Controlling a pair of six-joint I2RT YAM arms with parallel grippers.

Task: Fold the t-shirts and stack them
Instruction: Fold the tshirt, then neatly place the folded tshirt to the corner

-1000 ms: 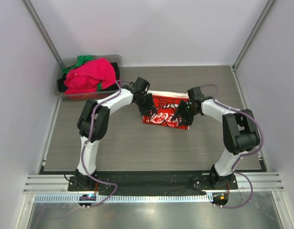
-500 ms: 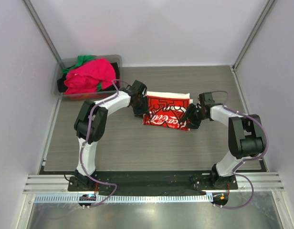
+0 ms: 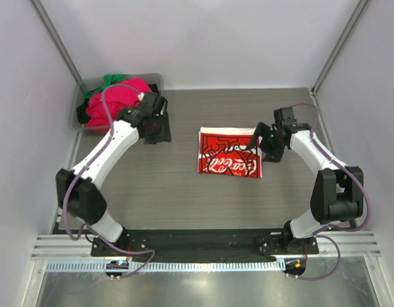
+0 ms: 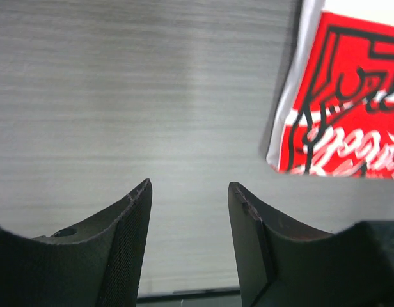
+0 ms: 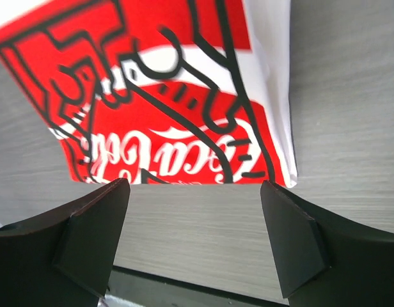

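My right gripper moves outward and down onto the red shirt's nearest side edge [image 5: 274,16] next, toward the shirt's far end, since the gripper's fingers frame only bare table.
A red t-shirt with white print [image 3: 228,153] lies folded flat in the middle of the table; it also shows in the left wrist view [image 4: 347,102] and the right wrist view [image 5: 165,96]. A bright pink-red tee [image 3: 114,102] and a green one [image 3: 110,80] are heaped in the grey bin at the back left. My left gripper [image 3: 157,131] is open and empty, well left of the red shirt, near the bin; its jaws [image 4: 189,185] frame bare table. My right gripper [image 3: 264,146] is open and empty just right of the red shirt's edge; in its own view [image 5: 194,185] only table lies between the fingers.
The grey plastic bin [image 3: 78,115] stands at the back left corner against the wall. White walls close in the table on three sides. A dark rail with the arm bases [image 3: 203,240] runs along the near edge.
Both grippers have let go of the red shirt, which now lies flat. My left arm swung left toward the bin. My right gripper drew back a little to the right.
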